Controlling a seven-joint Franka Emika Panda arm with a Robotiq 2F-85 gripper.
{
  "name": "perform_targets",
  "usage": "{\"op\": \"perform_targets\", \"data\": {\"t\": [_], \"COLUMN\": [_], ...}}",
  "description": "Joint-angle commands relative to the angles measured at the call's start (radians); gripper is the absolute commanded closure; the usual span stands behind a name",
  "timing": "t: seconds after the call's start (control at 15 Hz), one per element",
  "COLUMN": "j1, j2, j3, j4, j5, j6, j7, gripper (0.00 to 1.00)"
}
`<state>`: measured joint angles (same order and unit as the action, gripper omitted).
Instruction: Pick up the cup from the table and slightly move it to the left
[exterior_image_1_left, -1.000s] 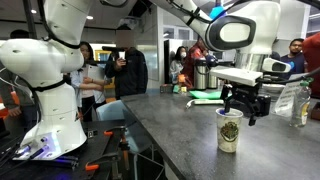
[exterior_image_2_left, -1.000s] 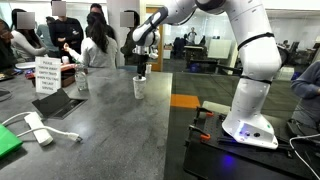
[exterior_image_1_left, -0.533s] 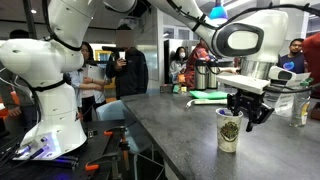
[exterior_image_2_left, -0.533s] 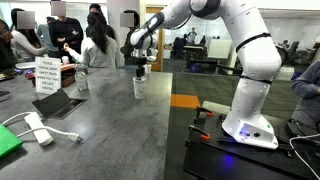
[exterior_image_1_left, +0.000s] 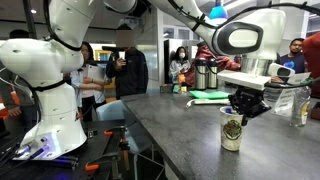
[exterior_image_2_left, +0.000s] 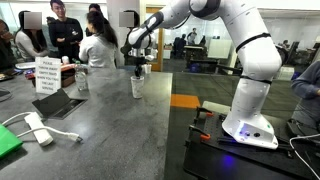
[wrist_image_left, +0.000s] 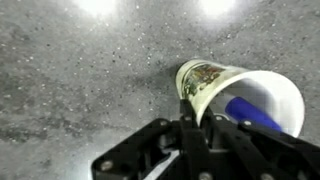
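Observation:
The robot should next lift the cup in its gripper, then lower the cup onto the grey table toward the green item.
The cup (exterior_image_1_left: 231, 133), cream with a dark green print, stands near the edge of the dark grey table (exterior_image_1_left: 170, 130). My gripper (exterior_image_1_left: 243, 112) has come down over its rim and is shut on the cup's wall. In the wrist view the cup (wrist_image_left: 210, 82) lies just ahead of my gripper (wrist_image_left: 198, 114), one finger outside the wall and one inside the white mouth, where something blue shows. In an exterior view the cup (exterior_image_2_left: 137, 87) sits mid-table under the gripper (exterior_image_2_left: 139, 73). I cannot tell whether its base touches the table (exterior_image_2_left: 110, 130).
Steel urns (exterior_image_1_left: 203, 72), a green item (exterior_image_1_left: 205, 96) and a clear glass container (exterior_image_1_left: 298, 105) stand behind the cup. A sign card (exterior_image_2_left: 46, 76), a tablet (exterior_image_2_left: 60, 102), a glass (exterior_image_2_left: 82, 82) and a white cabled device (exterior_image_2_left: 38, 128) lie nearby. People stand behind.
The jaws have gone from open above the cup to shut on its rim. The gripper came down a little and the cup shifted slightly.

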<state>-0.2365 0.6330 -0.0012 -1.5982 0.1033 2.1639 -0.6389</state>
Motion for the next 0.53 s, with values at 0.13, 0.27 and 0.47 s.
{"op": "perform_targets", "data": {"t": [0.13,0.27,0.47], "j1": [0.020,0.039,0.076], "j2": [-0.049,-0.064,-0.080], "j3": [0.051,0.072,0.101], "j4": [-0.004,-0.012,-0.034], "j5": [-0.041,-0.051,-0.080], "j6": [-0.028,-0.030,-0.055], "j7": [-0.014,-0.023,-0.043], "gripper": [0.97,0.97,0.97]}}
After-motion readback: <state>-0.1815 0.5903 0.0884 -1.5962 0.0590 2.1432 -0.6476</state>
